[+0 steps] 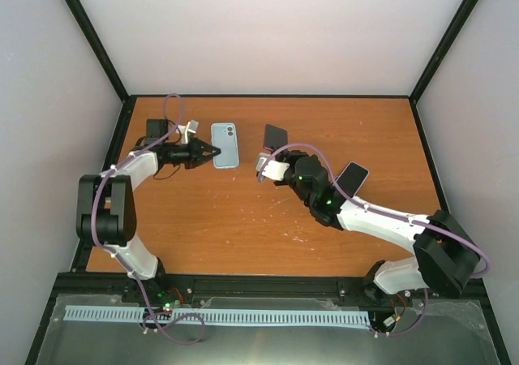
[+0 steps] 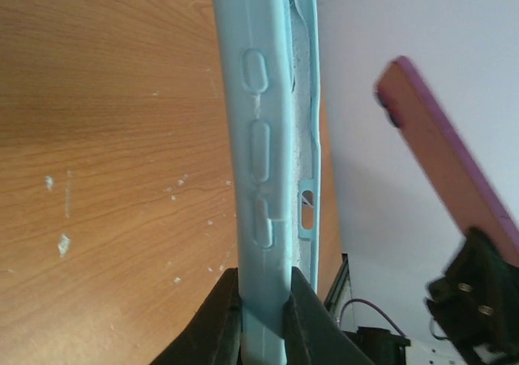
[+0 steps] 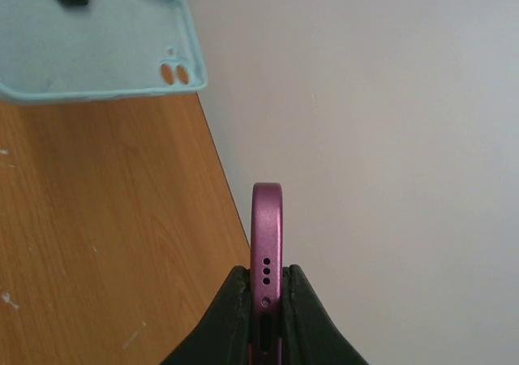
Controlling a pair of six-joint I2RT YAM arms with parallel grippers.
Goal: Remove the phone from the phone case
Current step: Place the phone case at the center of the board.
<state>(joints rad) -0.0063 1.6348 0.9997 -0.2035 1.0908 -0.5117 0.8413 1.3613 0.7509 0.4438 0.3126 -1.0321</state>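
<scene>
The case (image 1: 225, 145) looks empty, so the robot's left gripper will next lower it toward the right in the top view onto the wood between the arms and then let it go.
The light blue phone case (image 1: 225, 145) is at the back left of the table. My left gripper (image 1: 212, 150) is shut on its left edge; in the left wrist view the case (image 2: 263, 138) runs edge-on between my gripper's (image 2: 263, 300) black fingers. In the right wrist view the case (image 3: 97, 40) looks empty, with its camera hole showing. My right gripper (image 1: 272, 161) is shut on the bottom end of the purple phone (image 1: 275, 137), held apart from the case and to its right. The phone (image 3: 267, 227) stands edge-on in the right gripper (image 3: 266, 288). It also shows in the left wrist view (image 2: 446, 170).
A second dark slab with a purple rim (image 1: 353, 178) lies beside the right forearm. A black block (image 1: 156, 128) sits on the left wrist, as part of the arm. White walls close the back and sides of the wooden table (image 1: 243, 219).
</scene>
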